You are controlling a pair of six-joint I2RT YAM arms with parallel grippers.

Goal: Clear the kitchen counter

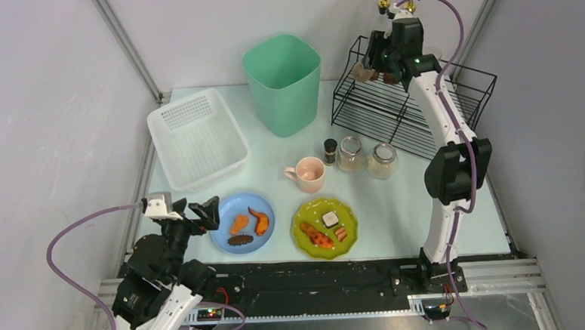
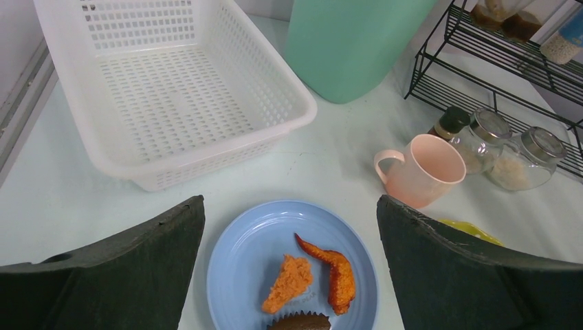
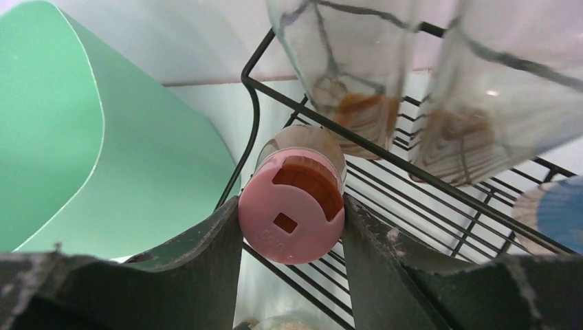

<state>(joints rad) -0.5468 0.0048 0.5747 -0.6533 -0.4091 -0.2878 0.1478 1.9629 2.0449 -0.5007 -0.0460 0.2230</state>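
Observation:
My right gripper moves to the left in the top view next, lowers the jar and releases it at the rack's end by the mint bin, since that end is empty.
The kitchen counter [image 1: 397,205] is a pale mint tabletop. On it stand a blue plate [image 1: 242,223] with fried food pieces, a green plate [image 1: 324,227] with food, a pink mug [image 1: 307,173], a small dark bottle [image 1: 330,150] and two glass jars [image 1: 350,153]. My left gripper [image 1: 201,213] is open and empty, just left of the blue plate; in the left wrist view [image 2: 290,199] it hovers over the blue plate [image 2: 292,268]. My right gripper [image 1: 379,70] is at the top of the black wire rack [image 1: 407,106], shut on a pink-lidded spice jar [image 3: 292,213].
A white perforated basket [image 1: 196,137] sits at the back left and a tall mint bin [image 1: 283,82] at the back middle. Two clear jars with brown contents [image 3: 350,62] stand on the rack's upper shelf beyond the held jar. The mug [image 2: 423,168] is behind the green plate.

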